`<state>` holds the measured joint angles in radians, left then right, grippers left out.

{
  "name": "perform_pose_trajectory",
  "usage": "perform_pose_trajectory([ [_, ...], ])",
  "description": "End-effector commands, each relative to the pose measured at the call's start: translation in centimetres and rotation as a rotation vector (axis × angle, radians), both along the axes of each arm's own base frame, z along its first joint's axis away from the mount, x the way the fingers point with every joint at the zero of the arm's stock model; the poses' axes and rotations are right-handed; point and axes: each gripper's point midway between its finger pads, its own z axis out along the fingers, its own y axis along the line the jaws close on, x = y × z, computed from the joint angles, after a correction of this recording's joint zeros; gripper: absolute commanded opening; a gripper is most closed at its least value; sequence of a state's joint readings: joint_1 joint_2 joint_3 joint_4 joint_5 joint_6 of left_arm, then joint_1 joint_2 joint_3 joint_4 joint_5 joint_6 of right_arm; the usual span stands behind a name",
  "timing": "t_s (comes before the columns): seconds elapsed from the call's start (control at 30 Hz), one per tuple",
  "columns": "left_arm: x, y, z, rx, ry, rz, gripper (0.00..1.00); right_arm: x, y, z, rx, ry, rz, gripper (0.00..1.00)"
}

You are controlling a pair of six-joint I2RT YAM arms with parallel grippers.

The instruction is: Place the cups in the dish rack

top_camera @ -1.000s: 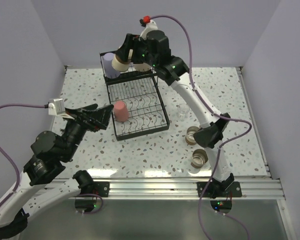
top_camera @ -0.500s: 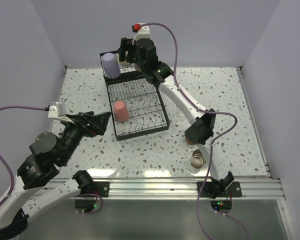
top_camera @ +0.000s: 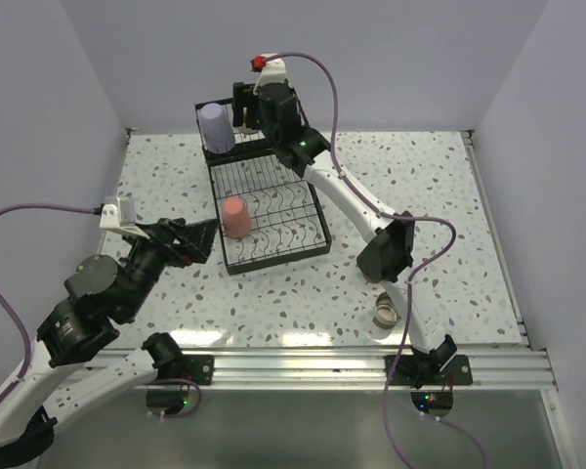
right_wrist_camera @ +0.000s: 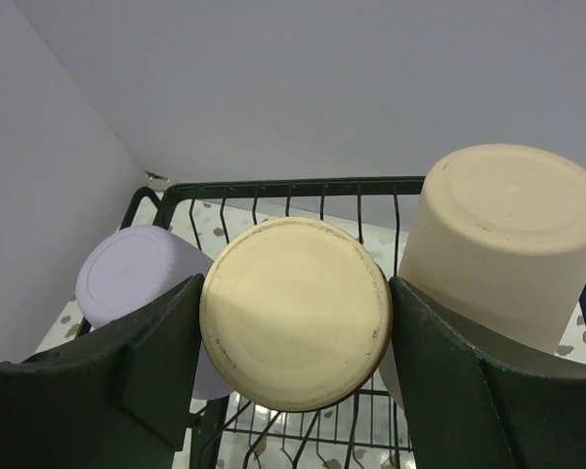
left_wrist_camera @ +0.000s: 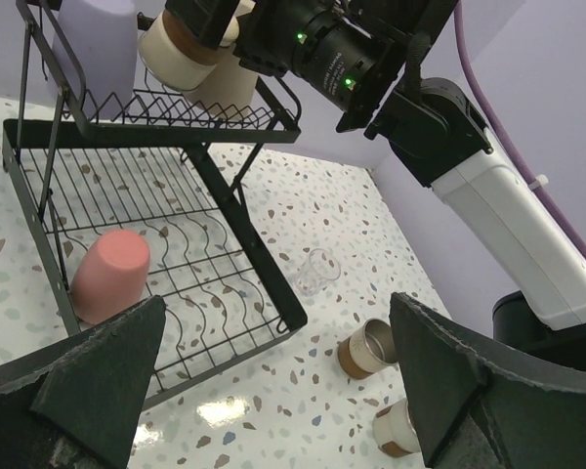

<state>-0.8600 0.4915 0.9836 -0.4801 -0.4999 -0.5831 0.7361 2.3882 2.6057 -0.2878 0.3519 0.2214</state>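
Observation:
My right gripper next lowers into the upper basket's gap between the lavender and beige cups to release the tan cup, still held above the wires.
The black wire dish rack (top_camera: 273, 210) stands at the back of the table. A lavender cup (top_camera: 215, 127) sits upside down in its upper basket, and a red-pink cup (top_camera: 235, 217) lies in the lower tray. My right gripper (top_camera: 246, 107) is shut on a short tan cup (right_wrist_camera: 295, 313), held bottom-up over the upper basket between the lavender cup (right_wrist_camera: 137, 288) and the tall beige cup (right_wrist_camera: 508, 234). My left gripper (top_camera: 190, 239) is open and empty, left of the rack. The left wrist view shows a clear glass (left_wrist_camera: 317, 271) and two short tan-and-metallic cups (left_wrist_camera: 369, 347) (left_wrist_camera: 398, 427) on the table.
One short cup (top_camera: 388, 313) lies near the front right by the right arm's base. The right arm's elbow (top_camera: 389, 252) hangs over the table right of the rack. Lilac walls close in the back and both sides.
My right gripper has lowered the tan cup over the upper basket. My left arm has shifted slightly.

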Motion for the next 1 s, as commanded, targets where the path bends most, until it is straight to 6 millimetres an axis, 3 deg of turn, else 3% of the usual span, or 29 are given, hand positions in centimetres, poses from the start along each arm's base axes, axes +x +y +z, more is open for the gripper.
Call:
perform_pose_trajectory([
  [0.0, 0.0, 0.3, -0.2, -0.01, 0.002, 0.016, 1.0, 0.2, -0.1, 0.7, -0.007, -0.036, -0.031, 0.0],
  [0.13, 0.0, 0.5, -0.4, -0.023, 0.007, 0.024, 1.0, 0.2, -0.2, -0.5, -0.04, -0.02, -0.043, 0.01],
  [0.27, -0.1, 0.7, -0.4, -0.026, 0.008, 0.028, 1.0, 0.1, -0.2, -0.8, -0.04, -0.012, -0.037, 0.29],
  [0.3, -0.1, 0.7, -0.4, -0.028, 0.006, 0.028, 1.0, 0.1, -0.2, -0.8, -0.04, -0.011, -0.039, 0.46],
  [0.33, -0.1, 0.7, -0.4, -0.03, 0.006, 0.028, 1.0, 0.0, -0.1, -0.9, -0.042, -0.009, -0.037, 0.54],
  [0.37, -0.1, 0.7, -0.4, -0.03, 0.006, 0.03, 1.0, 0.0, -0.2, -0.7, -0.038, -0.009, -0.039, 0.69],
  [0.47, -0.1, 0.7, -0.3, -0.03, 0.005, 0.028, 1.0, -0.1, -0.1, -0.7, -0.034, -0.007, -0.033, 0.82],
  [0.53, -0.1, 0.7, -0.3, -0.03, 0.005, 0.028, 1.0, -0.3, 0.1, -0.4, -0.03, -0.011, -0.02, 0.96],
  [0.83, -0.3, 0.8, -0.1, -0.036, -0.002, 0.022, 1.0, -1.3, 0.5, -0.1, -0.03, -0.007, 0.008, 0.98],
  [0.97, -0.5, 0.8, -0.1, -0.039, -0.004, 0.018, 1.0, -2.5, 1.0, 1.6, -0.006, -0.031, 0.064, 0.98],
])
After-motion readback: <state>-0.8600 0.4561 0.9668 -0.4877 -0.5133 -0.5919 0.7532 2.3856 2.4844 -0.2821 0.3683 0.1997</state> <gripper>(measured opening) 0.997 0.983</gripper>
